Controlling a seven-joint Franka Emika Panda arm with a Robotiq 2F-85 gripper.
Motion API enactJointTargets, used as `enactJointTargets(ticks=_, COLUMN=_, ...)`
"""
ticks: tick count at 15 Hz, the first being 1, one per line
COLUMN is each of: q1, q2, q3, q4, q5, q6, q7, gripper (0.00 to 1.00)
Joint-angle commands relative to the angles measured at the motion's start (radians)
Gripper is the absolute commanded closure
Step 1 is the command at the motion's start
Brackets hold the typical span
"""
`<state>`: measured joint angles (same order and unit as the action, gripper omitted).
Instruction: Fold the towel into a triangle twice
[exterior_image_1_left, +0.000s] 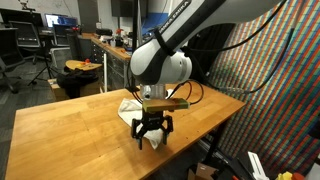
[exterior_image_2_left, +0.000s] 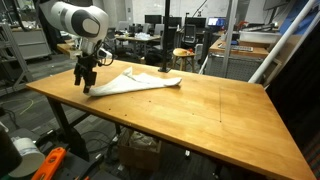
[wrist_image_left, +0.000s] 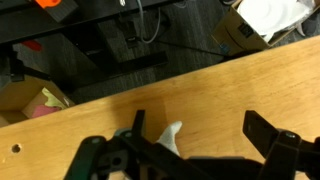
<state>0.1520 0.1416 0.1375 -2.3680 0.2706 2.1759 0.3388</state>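
Note:
I need to move my gripper down and left in the wrist view onto the pointed white towel corner (exterior_image_1_left: 153, 142) (wrist_image_left: 170, 136), as it lies close to one open finger.
A white towel (exterior_image_2_left: 137, 82) lies crumpled and partly folded on the wooden table (exterior_image_2_left: 200, 115); it also shows in an exterior view (exterior_image_1_left: 128, 105). My gripper (exterior_image_2_left: 87, 86) hangs over the towel's end near the table edge, and it shows from the opposite side too (exterior_image_1_left: 152, 131). In the wrist view the gripper (wrist_image_left: 200, 135) is open with its fingers wide apart. A pointed white towel corner (wrist_image_left: 172, 136) lies on the wood between them, close to one finger. The fingers hold nothing.
The table edge (wrist_image_left: 120, 88) is close to the gripper, with boxes and cables on the floor beyond it (wrist_image_left: 40, 100). A stool (exterior_image_2_left: 183, 58) and desks stand behind the table. A patterned screen (exterior_image_1_left: 270, 60) stands beside it.

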Motion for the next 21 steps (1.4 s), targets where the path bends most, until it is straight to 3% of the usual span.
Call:
enactJointTargets(ticks=1, q1=0.002, q2=0.019, q3=-0.004, q4=0.001, q5=0.028, q6=0.122, q7=0.019, gripper=0.00)
enactJointTargets(ticks=3, q1=-0.007, q2=0.036, q3=-0.014, q4=-0.002, q5=0.022, q6=0.182, q7=0.003, gripper=0.00)
enactJointTargets(ticks=5, q1=-0.019, q2=0.064, q3=-0.029, q4=-0.009, q5=0.014, q6=0.236, q7=-0.010, gripper=0.27)
enactJointTargets(ticks=12, q1=-0.035, q2=0.074, q3=-0.052, q4=-0.020, q5=0.005, q6=0.265, q7=0.009, gripper=0.78)
enactJointTargets(ticks=15, q1=-0.011, q2=0.027, q3=-0.071, q4=0.007, q5=-0.060, q6=0.157, q7=0.154, gripper=1.00)
enactJointTargets(ticks=17, q1=0.001, q2=-0.006, q3=-0.085, q4=0.048, q5=-0.132, q6=0.017, q7=0.293, gripper=1.00)
enactJointTargets(ticks=21, q1=-0.012, q2=-0.034, q3=-0.071, q4=0.164, q5=-0.181, q6=-0.306, q7=0.427, gripper=0.98)
